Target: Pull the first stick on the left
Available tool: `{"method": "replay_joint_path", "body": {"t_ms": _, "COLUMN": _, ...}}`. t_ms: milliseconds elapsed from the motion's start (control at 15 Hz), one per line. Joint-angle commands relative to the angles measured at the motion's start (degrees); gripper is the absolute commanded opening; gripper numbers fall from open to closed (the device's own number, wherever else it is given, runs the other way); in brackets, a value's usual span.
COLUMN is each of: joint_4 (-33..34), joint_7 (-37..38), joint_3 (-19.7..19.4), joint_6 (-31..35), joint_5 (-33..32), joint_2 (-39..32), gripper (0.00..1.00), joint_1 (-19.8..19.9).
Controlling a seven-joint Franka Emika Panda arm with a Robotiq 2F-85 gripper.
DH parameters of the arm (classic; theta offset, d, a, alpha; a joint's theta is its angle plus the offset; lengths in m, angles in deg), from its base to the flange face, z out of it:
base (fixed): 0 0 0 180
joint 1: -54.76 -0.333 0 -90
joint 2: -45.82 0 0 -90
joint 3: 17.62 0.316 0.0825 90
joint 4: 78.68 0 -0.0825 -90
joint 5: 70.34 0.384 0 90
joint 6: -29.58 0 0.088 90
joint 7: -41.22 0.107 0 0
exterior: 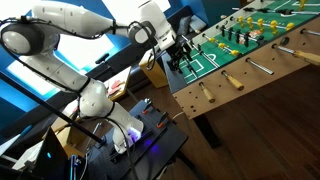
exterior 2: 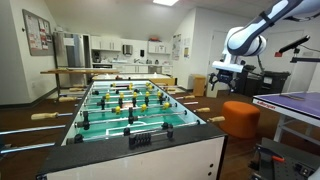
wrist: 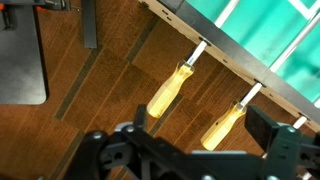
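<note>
The first yellow handle lies slanted below my gripper. I need to lower it toward the left in the wrist view and turn it to close around the first yellow handle's loose end [exterior: 210,98] [wrist: 157,107].
A foosball table [exterior: 250,40] [exterior 2: 130,112] has rods ending in yellow wooden handles along its side. In the wrist view two handles show: one [wrist: 170,90] to the left and one [wrist: 226,125] lying below the gap between my fingers. My gripper [wrist: 205,122] is open, with its black fingers on either side of that handle and not touching it. In both exterior views my gripper [exterior: 172,50] [exterior 2: 222,70] hovers in the air beside the table's side, above the handle row [exterior: 207,90].
A black bench with cables and electronics [exterior: 130,140] stands under the arm. An orange stool [exterior 2: 240,118] and a purple-topped table [exterior 2: 295,100] stand beside the foosball table. The floor is dark wood [wrist: 90,110].
</note>
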Motion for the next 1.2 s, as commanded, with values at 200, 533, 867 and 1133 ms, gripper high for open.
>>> {"method": "replay_joint_path", "body": {"t_ms": 200, "joint_4": 1.11, "joint_7": 6.09, "joint_3": -4.39, "joint_6": 12.18, "joint_5": 6.06, "joint_2": -10.61, "gripper": 1.0, "joint_1": 0.0}}
{"method": "replay_joint_path", "body": {"t_ms": 533, "joint_4": 0.93, "joint_7": 7.09, "joint_3": -6.17, "joint_6": 18.51, "joint_5": 8.98, "joint_2": -18.21, "gripper": 1.0, "joint_1": -1.58}}
{"method": "replay_joint_path", "body": {"t_ms": 867, "joint_4": 1.15, "joint_7": 6.82, "joint_3": -6.89, "joint_6": 21.05, "joint_5": 11.55, "joint_2": -23.59, "gripper": 1.0, "joint_1": -3.67}}
{"method": "replay_joint_path", "body": {"t_ms": 1133, "joint_4": 1.66, "joint_7": 6.85, "joint_3": -7.25, "joint_6": 23.5, "joint_5": 13.74, "joint_2": -27.22, "gripper": 1.0, "joint_1": -5.14}}
